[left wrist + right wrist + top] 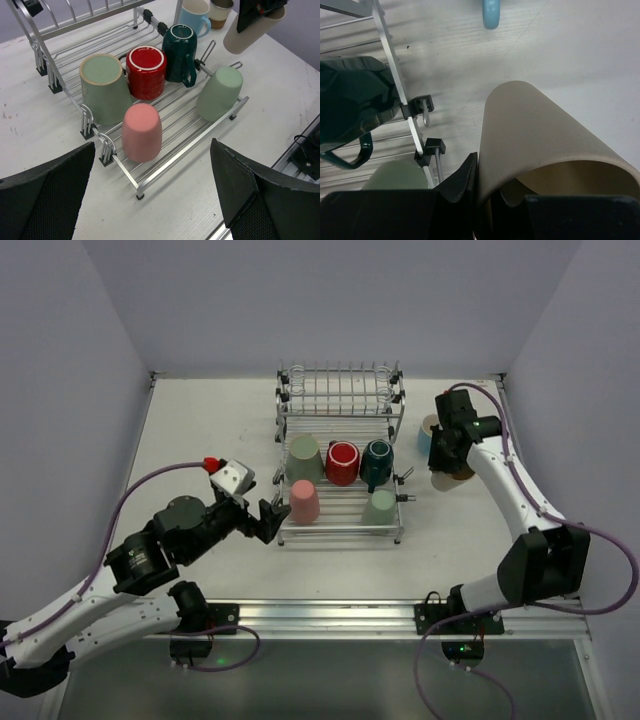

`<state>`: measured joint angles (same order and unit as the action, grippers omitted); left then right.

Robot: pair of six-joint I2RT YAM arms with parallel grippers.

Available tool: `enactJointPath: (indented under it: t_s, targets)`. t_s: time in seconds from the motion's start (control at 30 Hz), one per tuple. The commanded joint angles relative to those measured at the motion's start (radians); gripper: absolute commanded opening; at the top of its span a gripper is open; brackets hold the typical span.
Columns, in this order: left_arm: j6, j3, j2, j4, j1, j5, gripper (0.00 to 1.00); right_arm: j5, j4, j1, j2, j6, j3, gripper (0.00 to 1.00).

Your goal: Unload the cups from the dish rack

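Note:
My right gripper will next move down and slightly toward the rack and let go of the beige cup on the tabletop beside the rack, because that spot is clear of cups.
The dish rack stands mid-table. Its lower tray holds a sage green cup, a red cup, a dark teal mug, a pink cup and a mint green cup, all upside down. My left gripper is open and empty, just short of the tray's near-left corner and facing the pink cup. My right gripper is shut on the wall of a beige cup, held above the table right of the rack.
A light blue mug and a tan-brown cup stand upright on the table right of the rack. The light blue mug's handle shows beyond the beige cup. The upper shelf holds no cups. Walls enclose the table on three sides.

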<state>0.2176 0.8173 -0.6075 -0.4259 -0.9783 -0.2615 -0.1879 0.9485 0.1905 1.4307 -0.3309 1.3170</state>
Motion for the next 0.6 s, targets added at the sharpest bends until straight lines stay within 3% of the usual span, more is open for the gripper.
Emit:
enactJointPath:
  t_s: [0.0, 0.57]
  targets:
    - [-0.024, -0.029, 0.009, 0.015, -0.003, 0.011, 1.0, 0.027, 0.0, -0.002, 0.062, 0.049, 0.019, 0.02]
    - [-0.021, -0.092, -0.08, 0.044, 0.009, 0.015, 1.0, 0.074, -0.111, -0.002, 0.29, 0.093, 0.07, 0.08]
